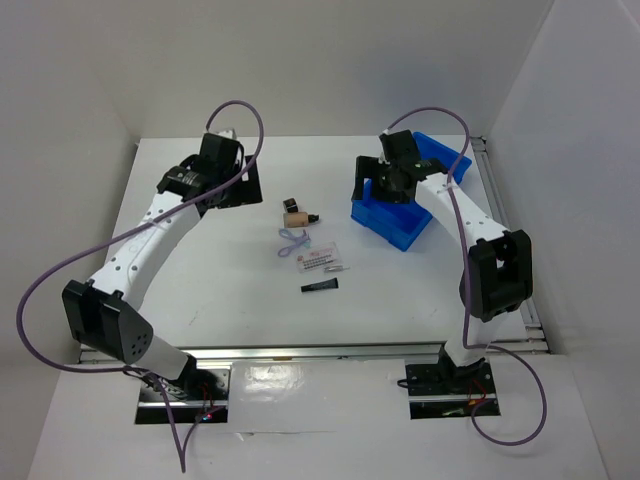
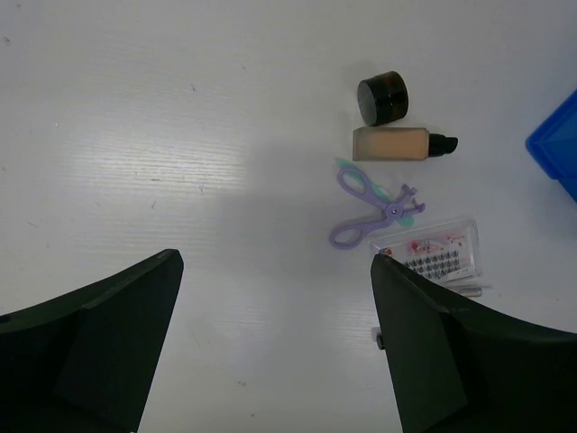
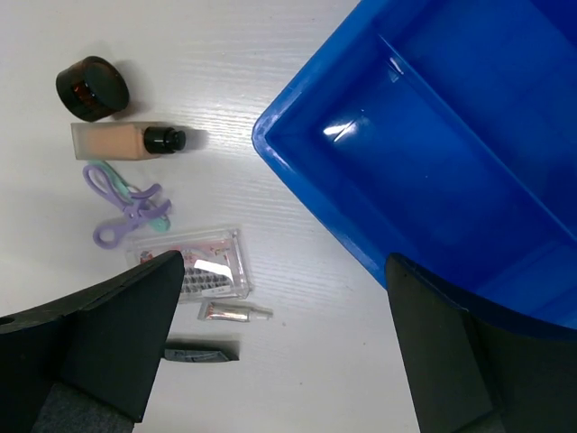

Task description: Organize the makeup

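My right gripper moves to the left in the top view next and lowers to close there, as bare table is on either side of both ends of the black jar point(image 1: 293, 203).
The makeup lies mid-table: a black jar point(image 1: 293, 203) point(image 2: 382, 97) point(image 3: 92, 87), a tan bottle with a black cap point(image 1: 297, 216) point(image 2: 389, 144) point(image 3: 113, 142), a lavender looped tool point(image 1: 290, 240) point(image 2: 370, 212) point(image 3: 122, 212), a clear red-printed case point(image 1: 320, 258) point(image 2: 433, 253) point(image 3: 203, 262), a small silver tube point(image 3: 233, 312) and a slim black tube point(image 1: 320, 287) point(image 3: 200, 354). My left gripper point(image 1: 235, 185) point(image 2: 275, 260) hangs open above bare table, left of the items. Open and holding nothing, my right gripper point(image 1: 385, 190) point(image 3: 284, 260) hovers over the bin's left edge.
The blue divided bin point(image 1: 400, 228) point(image 2: 554, 144) point(image 3: 361, 180) sits at the back right, turned at an angle, and its visible compartments hold nothing. White walls close in the table at the back and on both sides.
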Robot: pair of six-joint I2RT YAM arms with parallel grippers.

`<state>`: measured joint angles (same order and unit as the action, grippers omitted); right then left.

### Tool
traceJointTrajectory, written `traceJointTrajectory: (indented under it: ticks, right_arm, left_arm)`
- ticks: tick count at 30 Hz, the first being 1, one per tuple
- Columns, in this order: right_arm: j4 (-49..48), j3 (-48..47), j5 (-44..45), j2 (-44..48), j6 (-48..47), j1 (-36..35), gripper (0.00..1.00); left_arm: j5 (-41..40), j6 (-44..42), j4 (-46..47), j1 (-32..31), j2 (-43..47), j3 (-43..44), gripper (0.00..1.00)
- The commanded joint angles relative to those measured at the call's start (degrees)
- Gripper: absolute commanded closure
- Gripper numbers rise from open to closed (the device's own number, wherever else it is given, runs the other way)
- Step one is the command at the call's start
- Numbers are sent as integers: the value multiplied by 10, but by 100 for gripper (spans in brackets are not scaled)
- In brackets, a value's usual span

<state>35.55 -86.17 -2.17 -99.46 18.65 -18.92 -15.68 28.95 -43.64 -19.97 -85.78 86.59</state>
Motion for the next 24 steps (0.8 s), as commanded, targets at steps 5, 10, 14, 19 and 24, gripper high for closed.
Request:
traceJointTrajectory:
  ticks: [5,10,14,19,24]
  right_arm:
    - [-19,0,38,34,7,-16,0]
    - [11,-24,132,27,12,-36,0]
    - [9,-30,221,38,44,-61,0]
    - [-92,34,108,90,-28,-88,4]
    - [-106,-49,59,-5,-51,-155,6]
  left_arm:
    - [-20,25,-14,1,-14,20,0]
    - [-25,25,-15,1,-13,20,0]
    - [-20,25,-2,1,-1,5,0]
    - [-38,44,-15,1,15,-8,0]
    - [-45,73,-29,7,38,-21,0]
